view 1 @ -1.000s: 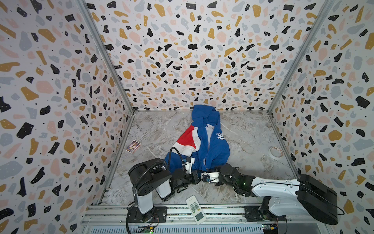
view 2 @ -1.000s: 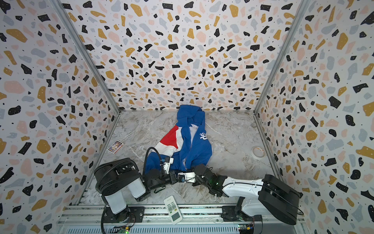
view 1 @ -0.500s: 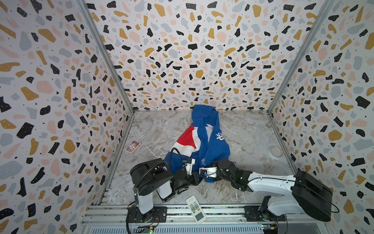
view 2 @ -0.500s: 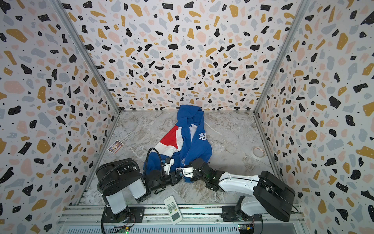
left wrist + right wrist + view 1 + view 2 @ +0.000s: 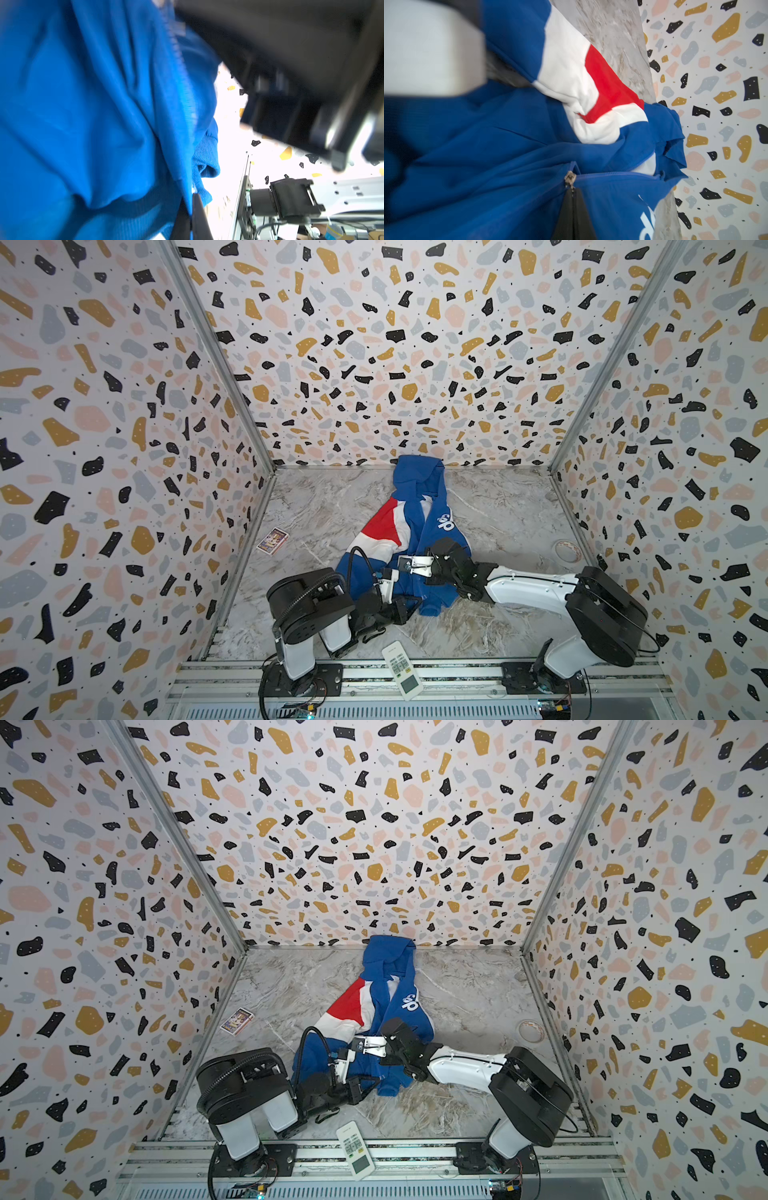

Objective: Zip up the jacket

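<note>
My right gripper holds the pull [image 5: 570, 178], and the jacket's neck [image 5: 660, 175] is outward of my gripper, by the hood. My gripper will slide outward along the parted teeth and let go of the pull there.
The blue jacket [image 5: 419, 489] [image 5: 388, 965] lies crumpled mid-table in both top views, hood toward the back wall and a red and white band on one side. My left gripper [image 5: 191, 200] [image 5: 409, 605] is shut on the blue fabric [image 5: 104, 104] at the jacket's near hem. My right gripper [image 5: 572, 194] [image 5: 436, 545] is shut on the metal zipper pull [image 5: 570, 178], partway up the front. Beyond the slider the two rows of teeth [image 5: 616, 173] still stand apart. In the left wrist view, the right arm [image 5: 291, 62] looms dark and blurred above.
A white remote control [image 5: 402, 670] lies at the front edge by the rail. A small picture card [image 5: 272, 540] sits near the left wall and a tape roll [image 5: 567, 551] near the right wall. Speckled walls enclose three sides.
My right gripper has travelled away from the front edge toward the hood, drawing the zipper pull along the jacket. The left gripper has kept its hold on the hem.
</note>
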Tool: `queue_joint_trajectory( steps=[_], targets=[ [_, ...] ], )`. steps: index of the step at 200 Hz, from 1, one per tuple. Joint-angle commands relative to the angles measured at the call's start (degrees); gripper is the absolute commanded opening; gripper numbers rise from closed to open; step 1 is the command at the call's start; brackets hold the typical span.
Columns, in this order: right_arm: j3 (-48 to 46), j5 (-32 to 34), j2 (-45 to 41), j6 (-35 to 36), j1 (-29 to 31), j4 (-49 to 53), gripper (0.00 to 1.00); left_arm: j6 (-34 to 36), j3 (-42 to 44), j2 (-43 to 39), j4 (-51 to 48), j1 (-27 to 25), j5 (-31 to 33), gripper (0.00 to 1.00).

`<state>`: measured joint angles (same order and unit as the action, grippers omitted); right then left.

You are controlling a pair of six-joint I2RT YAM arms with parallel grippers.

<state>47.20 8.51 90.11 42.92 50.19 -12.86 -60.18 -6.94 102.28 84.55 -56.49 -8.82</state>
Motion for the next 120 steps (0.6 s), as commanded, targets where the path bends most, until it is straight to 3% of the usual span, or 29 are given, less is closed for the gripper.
queue_joint_trajectory(
  steps=[1, 76, 120],
  targets=[
    [5.98, 7.42, -0.06, -1.26, -1.94, -0.41, 0.00, 1.22, 1.57, -3.14, -6.13, -2.99, -3.18, 0.00],
    [12.60, 7.27, 2.10, 3.04, -7.64, 2.25, 0.00, 6.63, 0.69, -18.87, -29.26, -5.43, 1.48, 0.00],
    [21.89, 8.01, 10.44, 1.20, -13.92, 2.59, 0.00, 7.56, 0.18, -28.54, -43.99, -5.65, 5.83, 0.00]
  ],
)
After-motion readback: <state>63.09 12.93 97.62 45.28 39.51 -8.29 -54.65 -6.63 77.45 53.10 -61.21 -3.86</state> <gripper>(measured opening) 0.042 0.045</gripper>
